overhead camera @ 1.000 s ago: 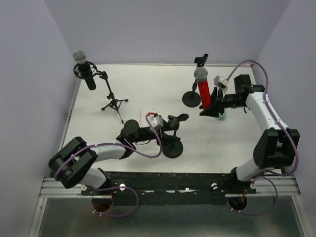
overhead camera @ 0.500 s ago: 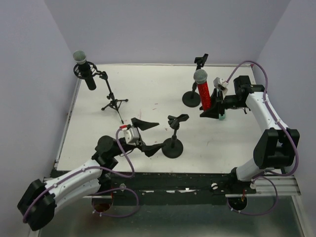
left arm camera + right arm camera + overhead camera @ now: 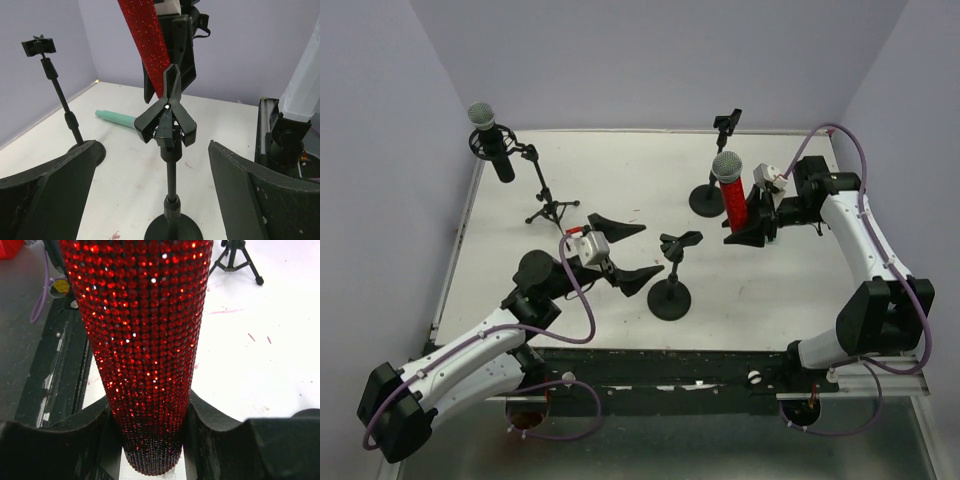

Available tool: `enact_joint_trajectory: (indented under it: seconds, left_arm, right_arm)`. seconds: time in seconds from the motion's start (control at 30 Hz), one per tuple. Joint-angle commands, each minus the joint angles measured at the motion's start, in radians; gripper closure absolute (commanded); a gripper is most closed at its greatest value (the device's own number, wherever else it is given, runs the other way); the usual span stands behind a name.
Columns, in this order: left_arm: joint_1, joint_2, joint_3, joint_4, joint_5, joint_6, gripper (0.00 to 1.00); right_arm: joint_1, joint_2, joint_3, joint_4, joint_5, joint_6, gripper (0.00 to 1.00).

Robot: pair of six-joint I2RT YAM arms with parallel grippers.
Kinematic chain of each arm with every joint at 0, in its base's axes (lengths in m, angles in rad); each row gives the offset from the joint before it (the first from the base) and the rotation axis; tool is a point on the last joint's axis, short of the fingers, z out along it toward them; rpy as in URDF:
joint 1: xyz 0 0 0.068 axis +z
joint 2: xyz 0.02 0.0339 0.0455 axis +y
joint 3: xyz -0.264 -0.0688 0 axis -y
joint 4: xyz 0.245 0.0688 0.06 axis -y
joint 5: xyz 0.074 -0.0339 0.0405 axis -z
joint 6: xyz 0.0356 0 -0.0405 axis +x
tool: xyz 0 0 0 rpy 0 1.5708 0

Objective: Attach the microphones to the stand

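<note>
The short stand's empty clip is left of my right gripper in the top view, so I will carry the red microphone (image 3: 732,190) that way into it and release.
My right gripper (image 3: 752,222) is shut on the lower end of the red glitter microphone (image 3: 732,190), holding it upright at the right of the table; the red body fills the right wrist view (image 3: 150,340) between the pads (image 3: 65,445). My left gripper (image 3: 650,250) is wide open and empty, just left of the short stand (image 3: 671,272), whose empty clip (image 3: 167,120) sits between my fingers (image 3: 45,200) in the left wrist view. The black microphone (image 3: 492,140) sits in the tripod stand (image 3: 550,205) at the far left. The mint-green microphone (image 3: 117,118) lies on the table behind the short stand.
A taller round-base stand (image 3: 712,195) with an empty clip (image 3: 727,121) stands just left of the red microphone. Purple walls close the table on three sides. The arm bases and a black rail (image 3: 660,365) run along the near edge.
My left arm pulled back from the short stand, swung left, then edged toward it again with the jaws open. My right gripper shifted slightly with the red microphone, now covering the mint-green one from above.
</note>
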Motion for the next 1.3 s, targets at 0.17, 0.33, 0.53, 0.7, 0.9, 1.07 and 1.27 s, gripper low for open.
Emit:
enact_joint_trajectory:
  seconds: [0.17, 0.33, 0.53, 0.7, 0.9, 1.07, 1.27]
  left_arm:
    - [0.003, 0.138, 0.099, 0.014, 0.108, -0.041, 0.02]
    - [-0.004, 0.204, 0.115, 0.06, 0.153, -0.069, 0.02]
    - [-0.012, 0.247, 0.145, 0.083, 0.156, -0.073, 0.02]
    - [-0.012, 0.244, 0.132, 0.105, 0.15, -0.069, 0.04]
    - [-0.012, 0.242, 0.136, 0.071, 0.162, -0.055, 0.18]
    - [-0.012, 0.241, 0.139, 0.06, 0.17, -0.059, 0.51]
    - [-0.01, 0.239, 0.139, 0.065, 0.177, -0.067, 0.67]
  right_arm:
    - [0.017, -0.03, -0.007, -0.025, -0.059, -0.039, 1.0]
    - [0.034, -0.029, -0.007, -0.028, -0.054, -0.042, 1.0]
    - [0.049, -0.035, -0.012, -0.031, -0.05, -0.048, 1.0]
    - [0.058, -0.039, -0.009, -0.049, -0.054, -0.07, 1.0]
    - [0.072, -0.055, -0.017, -0.052, -0.056, -0.074, 1.0]
    - [0.09, -0.064, -0.026, -0.048, -0.045, -0.074, 1.0]
    - [0.109, -0.085, -0.043, -0.025, -0.027, -0.062, 1.0]
